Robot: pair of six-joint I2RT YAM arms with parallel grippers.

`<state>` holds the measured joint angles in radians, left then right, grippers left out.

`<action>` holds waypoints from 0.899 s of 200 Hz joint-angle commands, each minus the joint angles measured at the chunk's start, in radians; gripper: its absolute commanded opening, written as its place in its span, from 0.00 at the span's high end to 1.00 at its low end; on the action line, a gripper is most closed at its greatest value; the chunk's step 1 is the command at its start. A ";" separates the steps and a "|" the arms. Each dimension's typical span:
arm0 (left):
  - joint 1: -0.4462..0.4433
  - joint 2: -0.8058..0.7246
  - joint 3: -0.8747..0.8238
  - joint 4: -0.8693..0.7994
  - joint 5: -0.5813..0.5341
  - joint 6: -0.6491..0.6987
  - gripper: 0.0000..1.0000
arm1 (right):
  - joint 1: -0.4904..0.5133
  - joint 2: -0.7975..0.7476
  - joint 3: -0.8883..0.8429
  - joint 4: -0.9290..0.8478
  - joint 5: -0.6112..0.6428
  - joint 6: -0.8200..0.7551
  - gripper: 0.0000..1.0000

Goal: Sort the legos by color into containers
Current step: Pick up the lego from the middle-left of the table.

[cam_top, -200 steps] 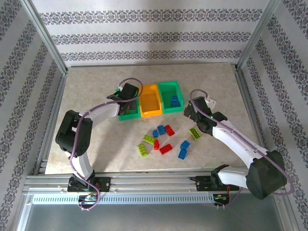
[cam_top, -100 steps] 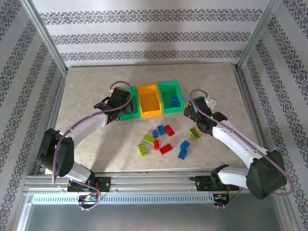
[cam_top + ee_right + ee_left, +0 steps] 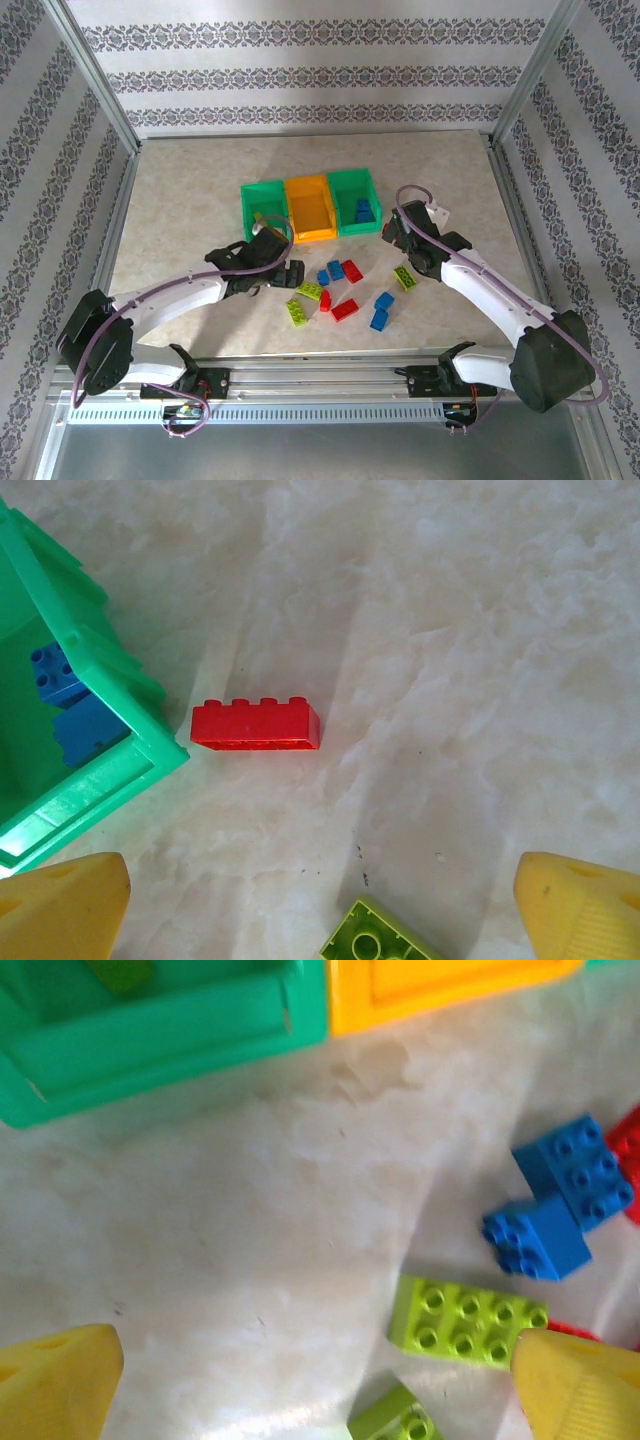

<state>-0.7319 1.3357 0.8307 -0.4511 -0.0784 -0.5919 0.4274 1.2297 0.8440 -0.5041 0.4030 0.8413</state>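
Note:
The left gripper moves back and down over the yellow-green brick closest to my base next, because it lies apart from the red (image 3: 344, 309) and blue ones.
The containers stand in a row at the table's middle back: a green bin (image 3: 262, 203), an orange bin (image 3: 311, 204) and a second green bin (image 3: 353, 193) holding blue bricks (image 3: 362, 210). Loose legos lie in front of them: yellow-green (image 3: 308, 291), blue (image 3: 335, 270) and red (image 3: 344, 309). My left gripper (image 3: 288, 272) hovers open just left of the pile, over bare table, with a yellow-green brick (image 3: 465, 1320) near its right finger (image 3: 580, 1390). My right gripper (image 3: 392, 233) hangs open beside the right green bin (image 3: 100, 760), above a red brick (image 3: 256, 725).
A yellow-green piece (image 3: 120, 972) lies in the left green bin (image 3: 150, 1035). Another yellow-green brick (image 3: 405, 277) sits by the right arm, and two blue ones (image 3: 382, 310) lie nearer the front. Metal frame posts and patterned walls ring the table (image 3: 180, 200).
My left arm has pulled back from the left green bin toward the loose pile, and its gripper has opened. The right arm has not moved.

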 commanded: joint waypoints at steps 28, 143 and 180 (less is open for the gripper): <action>-0.098 0.021 -0.040 -0.076 0.028 -0.006 0.00 | -0.004 -0.025 -0.017 -0.007 0.006 0.021 0.02; -0.179 0.198 -0.004 -0.085 0.023 0.026 0.00 | -0.004 -0.021 -0.018 -0.004 0.003 0.021 0.02; -0.179 0.202 -0.014 -0.129 -0.015 0.015 0.05 | -0.004 -0.021 -0.023 -0.001 -0.001 0.024 0.02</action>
<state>-0.8970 1.5368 0.8047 -0.5056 -0.0574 -0.5827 0.4274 1.2232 0.8417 -0.5041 0.4030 0.8433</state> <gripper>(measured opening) 0.985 0.983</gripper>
